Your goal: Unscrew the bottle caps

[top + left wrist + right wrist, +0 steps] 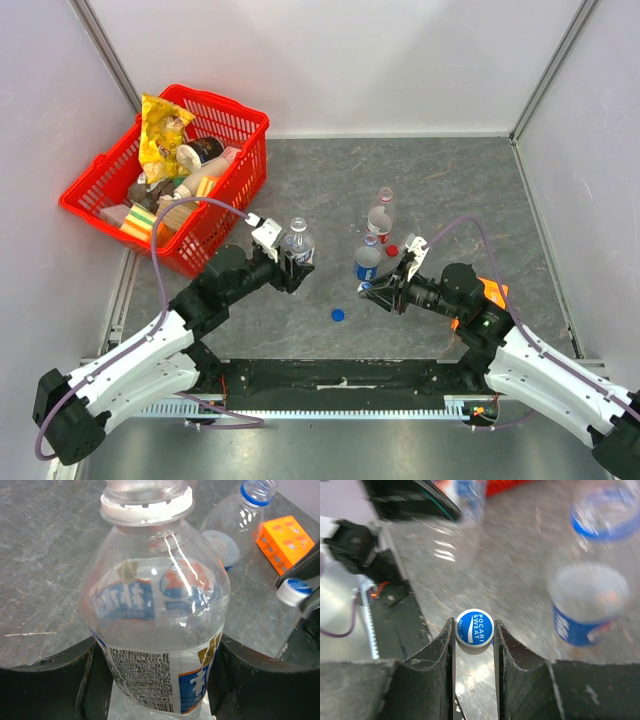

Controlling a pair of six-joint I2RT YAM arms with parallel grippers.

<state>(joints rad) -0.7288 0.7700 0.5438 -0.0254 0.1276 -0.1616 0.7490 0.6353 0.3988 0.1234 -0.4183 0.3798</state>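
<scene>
The left gripper lowers the clear bottle (pixel 297 240) next, to the right in the top view, onto bare tabletop near the blue-labelled bottle. It then releases the bottle, which is uncapped.
My left gripper (pixel 297 260) is shut on the pale-labelled clear bottle (pixel 297 240) and holds it upright. In the left wrist view the bottle (pixel 155 610) fills the frame between the jaws (pixel 157 680), and its neck is open with only a white ring. My right gripper (pixel 373 291) is shut on the white cap with blue centre (pixel 474 628), which also shows in the left wrist view (pixel 294 590). The blue cap (pixel 338 315) and the red cap (pixel 392 250) lie loose on the table. The blue-labelled bottle (pixel 368 260) and the red-labelled bottle (pixel 380 215) stand uncapped beside my right gripper.
A red basket (pixel 245 160) of snacks stands at the back left. An orange block (pixel 495 292) lies by the right arm and also shows in the left wrist view (pixel 285 540). Grey walls close in the table on three sides.
</scene>
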